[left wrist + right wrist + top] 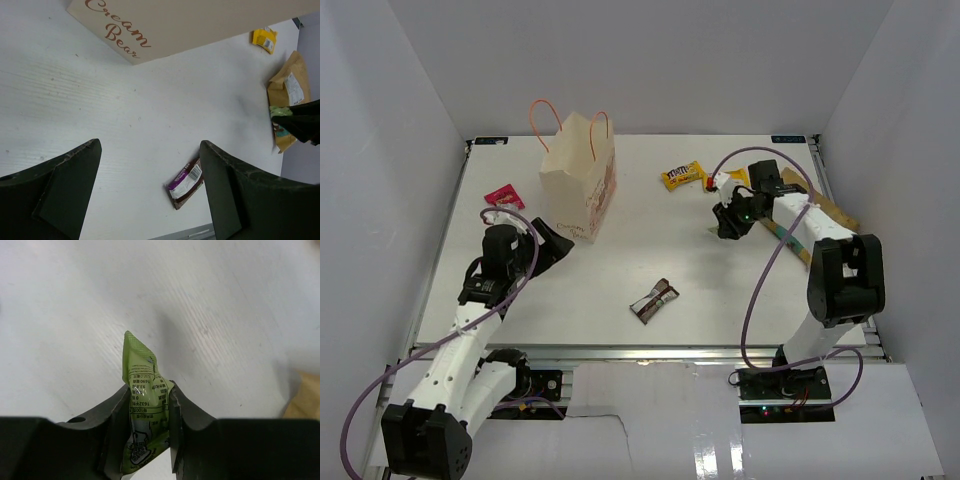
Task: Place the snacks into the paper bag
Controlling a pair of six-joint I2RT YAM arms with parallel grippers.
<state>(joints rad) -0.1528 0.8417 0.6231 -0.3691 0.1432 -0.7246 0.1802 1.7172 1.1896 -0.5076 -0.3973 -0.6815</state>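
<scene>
My right gripper will next go up and to the left in the top view over the paper bag's opening (570, 147) to release the packet, as the bag stands upright.
My right gripper (147, 396) is shut on a green snack packet (141, 369), whose top corner sticks out above the fingers. In the top view this gripper (728, 222) hangs over the table's right side, beside the tan-brown pouch (837, 212), which the arm partly hides. The cream paper bag (578, 178) stands upright at the back left. My left gripper (556, 243) is open just in front of the bag and holds nothing. A yellow packet (682, 175) lies at the back centre, a pink-red one (504, 196) lies left of the bag, and a brown-and-white bar (654, 301) lies near the front.
White walls enclose the table on three sides. In the left wrist view, the bar (186, 182) lies close to the table's front edge, beyond the open fingers (65, 190). A second yellow packet (714, 182) sits right of the first one.
</scene>
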